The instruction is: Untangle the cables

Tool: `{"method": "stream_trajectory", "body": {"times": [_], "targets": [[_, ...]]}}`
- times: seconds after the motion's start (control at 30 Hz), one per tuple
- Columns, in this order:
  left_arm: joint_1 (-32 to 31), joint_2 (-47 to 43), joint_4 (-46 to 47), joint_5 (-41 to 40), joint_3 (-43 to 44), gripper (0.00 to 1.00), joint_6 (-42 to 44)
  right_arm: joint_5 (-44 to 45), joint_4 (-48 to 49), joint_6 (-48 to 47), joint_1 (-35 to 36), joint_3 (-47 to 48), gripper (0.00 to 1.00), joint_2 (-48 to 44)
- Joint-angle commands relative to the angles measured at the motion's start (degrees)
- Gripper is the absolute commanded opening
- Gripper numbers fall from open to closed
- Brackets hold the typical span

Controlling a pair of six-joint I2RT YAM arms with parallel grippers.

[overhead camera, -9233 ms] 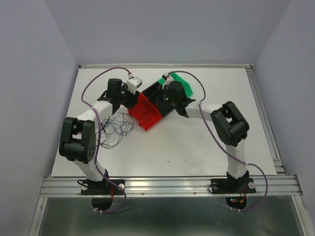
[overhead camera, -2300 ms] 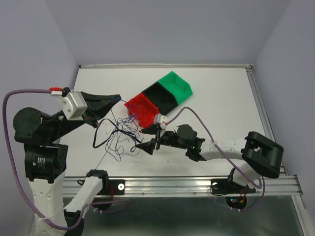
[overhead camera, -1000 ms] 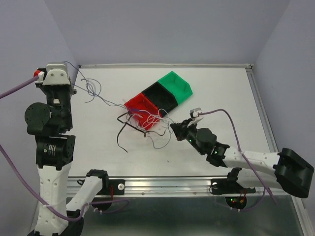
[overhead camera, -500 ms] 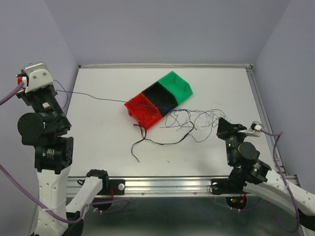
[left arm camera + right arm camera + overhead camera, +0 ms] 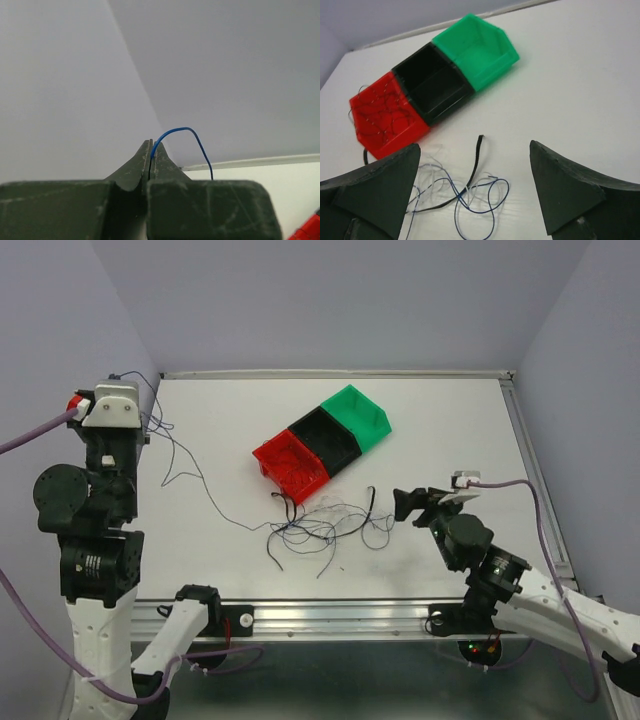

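My right gripper swings across the clump (image 5: pixel 322 525) next and turns onto the blue cable near the red bin, where that cable leaves the clump alone.
The cables lie as a loose clump (image 5: pixel 322 525) of thin dark blue, black and whitish strands on the table, just in front of the red bin. One blue cable (image 5: pixel 190 468) rises from the clump to my left gripper (image 5: pixel 115 380), held high at the far left. In the left wrist view that gripper (image 5: pixel 151 146) is shut on the blue cable (image 5: pixel 180 130), which arcs out of the tips. My right gripper (image 5: pixel 414 504) is open, low and right of the clump. The right wrist view shows this gripper (image 5: pixel 474 146) holding nothing, with the cables (image 5: pixel 470 197) below it.
A red bin (image 5: pixel 290 465), a black bin (image 5: pixel 325 435) and a green bin (image 5: pixel 362 412) stand joined in a diagonal row mid-table. Thin wires lie in the red bin (image 5: pixel 385 115). A metal rail (image 5: pixel 340 618) runs along the near edge.
My right gripper has opened and let the cables go. The strands that were stretched to the right now lie slack in front of the red bin. The blue cable to my left gripper has gone slack.
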Motion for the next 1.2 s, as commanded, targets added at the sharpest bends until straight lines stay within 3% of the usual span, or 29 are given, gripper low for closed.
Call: {"method": "stream_trajectory", "body": {"times": [0.0, 0.03, 0.17, 0.37, 0.57, 0.93, 1.03, 1.07, 1.17], "targets": [[0.24, 0.02, -5.64, 22.29, 4.47, 0.0, -5.96, -26.32, 15.7, -11.28, -0.12, 3.27, 0.93, 5.47], [0.24, -0.07, -6.17, 24.16, 4.82, 0.0, -6.66, -36.99, 18.69, -12.94, -0.12, 3.53, 0.93, 7.4], [0.24, 0.37, -8.54, 31.71, 7.46, 0.0, -9.3, -53.75, 28.98, -19.53, -0.12, 9.49, 0.93, 24.85], [0.24, -0.07, -9.16, 38.32, 8.95, 0.0, -12.47, -69.31, 36.9, -20.87, -0.03, 23.73, 0.97, 43.0], [0.24, 0.37, -7.24, 40.27, 10.53, 0.0, -14.58, -78.91, 40.25, -18.94, 0.49, 35.85, 0.99, 57.68], [0.24, 4.59, -4.42, 40.09, 17.92, 0.0, -17.04, -85.61, 43.68, -15.86, 4.27, 43.79, 0.94, 72.81], [0.24, 5.12, -3.1, 38.43, 19.06, 0.0, -16.78, -84.21, 43.77, -15.69, 4.8, 42.83, 0.6, 74.04], [0.24, 5.21, -1.88, 36.07, 19.15, 0.0, -15.91, -82.47, 43.94, -16.12, 4.8, 40.91, 0.35, 74.04], [0.24, 5.38, 3.21, 25.36, 18.37, 0.0, -13.62, -77.72, 44.47, -15.77, 4.8, 35.9, 0.04, 72.12]]}}
